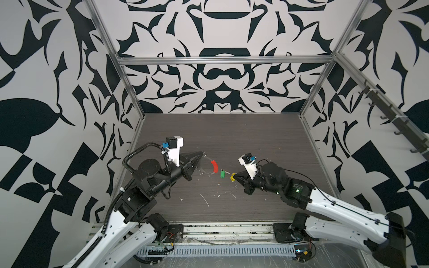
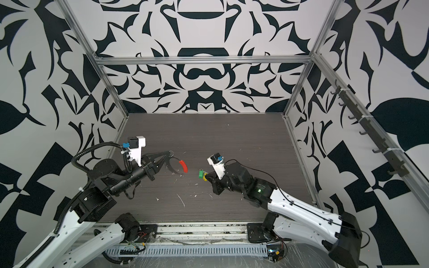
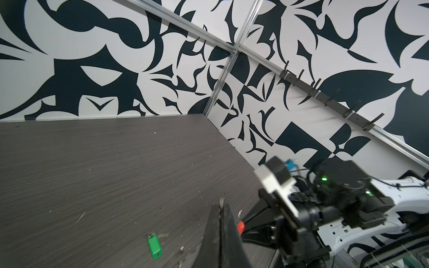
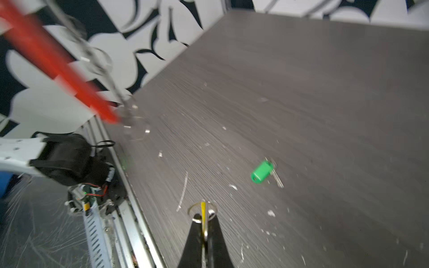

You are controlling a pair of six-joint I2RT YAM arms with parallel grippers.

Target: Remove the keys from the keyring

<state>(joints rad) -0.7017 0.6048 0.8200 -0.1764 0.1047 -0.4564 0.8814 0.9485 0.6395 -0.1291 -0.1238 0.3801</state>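
The yellow key (image 1: 232,177), already off the keyring, goes down next as my right gripper tilts and lowers to release it on the open tabletop below, beside the green key.
In both top views my left gripper (image 1: 202,152) (image 2: 170,152) is shut on the keyring (image 1: 214,166) (image 2: 183,166), a thin grey wire loop with a red sleeve, held off the table by its far side. The left wrist view shows the fingertips (image 3: 221,205) pinching thin metal, with the red sleeve (image 3: 241,226) behind them. A green key (image 1: 222,174) (image 3: 154,243) (image 4: 261,172) lies loose on the table, right of the loop. My right gripper (image 1: 233,177) (image 4: 203,220) is shut on the yellow key (image 1: 232,177) (image 4: 203,210), whose silver ring sticks out past the tips, apart from the keyring.
White flecks and a long sliver (image 1: 205,200) are scattered over the dark wood-grain table (image 1: 232,134). Patterned walls close in three sides. A black hook rail (image 1: 390,116) runs along the right wall. A metal rail and cable duct (image 1: 220,250) line the front edge.
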